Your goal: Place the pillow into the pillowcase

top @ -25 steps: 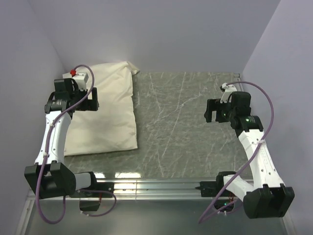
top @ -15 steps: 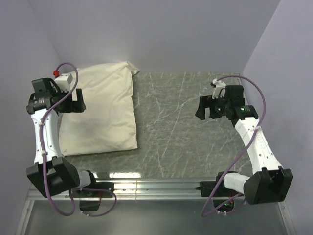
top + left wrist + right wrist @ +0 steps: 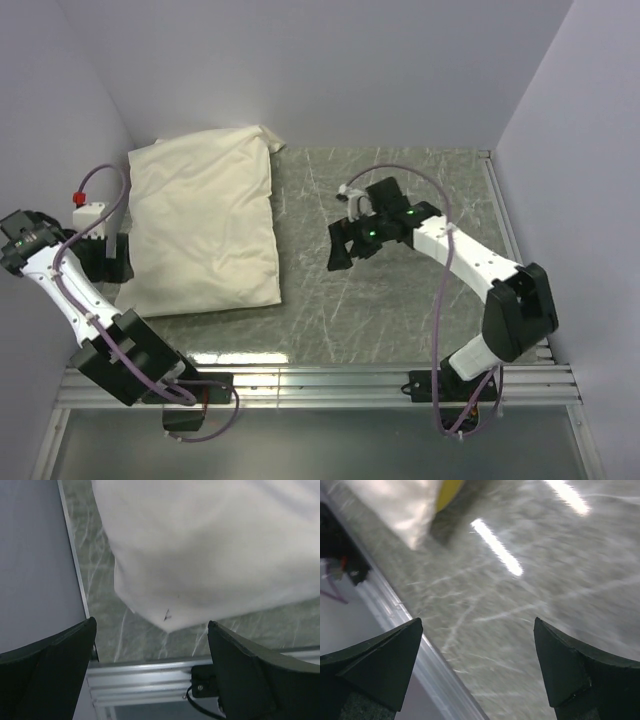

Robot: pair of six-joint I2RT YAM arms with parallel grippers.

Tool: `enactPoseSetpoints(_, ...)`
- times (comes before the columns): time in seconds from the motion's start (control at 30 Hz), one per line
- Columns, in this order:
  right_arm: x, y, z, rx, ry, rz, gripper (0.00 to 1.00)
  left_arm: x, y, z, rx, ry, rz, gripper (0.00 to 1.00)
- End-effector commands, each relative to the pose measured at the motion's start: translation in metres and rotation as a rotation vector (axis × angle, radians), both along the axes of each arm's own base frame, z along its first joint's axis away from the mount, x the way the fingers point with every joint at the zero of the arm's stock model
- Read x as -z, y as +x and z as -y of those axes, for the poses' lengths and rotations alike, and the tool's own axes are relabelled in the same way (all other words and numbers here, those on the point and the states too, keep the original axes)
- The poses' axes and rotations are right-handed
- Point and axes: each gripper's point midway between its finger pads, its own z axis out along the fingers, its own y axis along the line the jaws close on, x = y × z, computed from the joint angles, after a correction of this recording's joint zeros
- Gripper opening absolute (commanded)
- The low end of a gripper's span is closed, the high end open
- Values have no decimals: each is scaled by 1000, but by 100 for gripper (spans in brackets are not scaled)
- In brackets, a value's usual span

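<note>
Next, my left gripper lowers and draws back onto the cloth's near corner.
A plump cream-white bundle [image 3: 205, 225] lies at the table's back left. In the right wrist view its near corner [image 3: 402, 505] shows a yellow band [image 3: 449, 491], the pillow's edge. A limp fabric corner [image 3: 266, 137] sticks out at the bundle's back right. I cannot tell the pillowcase apart from the pillow. My left gripper [image 3: 112, 262] is open and empty beside the bundle's left edge. In the left wrist view [image 3: 152, 680] the bundle's corner [image 3: 200, 555] lies ahead of the jaws. My right gripper [image 3: 338, 245] is open and empty above the table's middle, and the right wrist view [image 3: 477, 672] shows table beneath it.
The grey marbled table [image 3: 405, 179] is bounded by purple walls on three sides. An aluminium rail [image 3: 320, 380] runs along the near edge and also shows in the left wrist view [image 3: 145, 680]. The left wall [image 3: 35, 555] is close to my left gripper.
My left arm has swung off the bundle toward the left wall and nearer the front. My right arm has swung left from the right side to the table's middle.
</note>
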Motion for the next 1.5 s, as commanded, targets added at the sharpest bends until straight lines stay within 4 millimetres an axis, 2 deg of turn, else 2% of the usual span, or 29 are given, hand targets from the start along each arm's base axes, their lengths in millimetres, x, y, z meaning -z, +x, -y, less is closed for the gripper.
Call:
enactPoseSetpoints(0.0,-7,-27,-58,-123,114,-76,98,13,-30,7,136,-15,-59,99)
enactPoseSetpoints(0.03,-3,-31,-68,-145,125,-76,98,21,-36,8,145,-28,-78,99)
enactPoseSetpoints(0.1,18,-44,-80,-176,97,-105,98,29,-49,5,177,-8,-105,99)
enactPoseSetpoints(0.13,22,-52,-92,-213,103,-92,98,37,-56,8,184,-6,-117,99)
enactPoseSetpoints(0.2,35,-56,-103,-224,104,-103,98,46,-63,2,204,58,-131,99)
enactPoseSetpoints(0.27,46,-61,-114,-235,98,-122,98,62,-75,5,226,106,-146,99)
enactPoseSetpoints(0.3,47,-61,-119,-225,108,-136,98,66,-78,0,231,149,-152,99)
enactPoseSetpoints(0.4,56,-55,-135,-214,129,-144,98,93,-95,12,275,180,-177,99)
enactPoseSetpoints(0.53,74,-51,-151,-208,119,-178,96,108,-99,2,276,214,-180,99)
enactPoseSetpoints(0.67,77,-48,-167,-209,136,-214,92,120,-105,-11,264,189,-213,99)
enactPoseSetpoints(0.87,84,-49,-180,-214,164,-267,80,137,-94,-36,291,255,-186,99)
enactPoseSetpoints(0.9,83,-51,-183,-221,169,-273,78,144,-94,-35,303,259,-183,99)
enactPoseSetpoints(1.13,90,-57,-182,-227,166,-302,53,164,-74,-48,396,411,-88,99)
enactPoseSetpoints(1.2,90,-59,-180,-230,165,-302,50,167,-66,-54,392,428,-53,99)
enactPoseSetpoints(1.33,85,-62,-178,-237,172,-308,47,173,-55,-59,361,383,-20,98)
enactPoseSetpoints(1.47,83,-63,-177,-240,168,-307,41,182,-47,-60,363,310,-8,91)
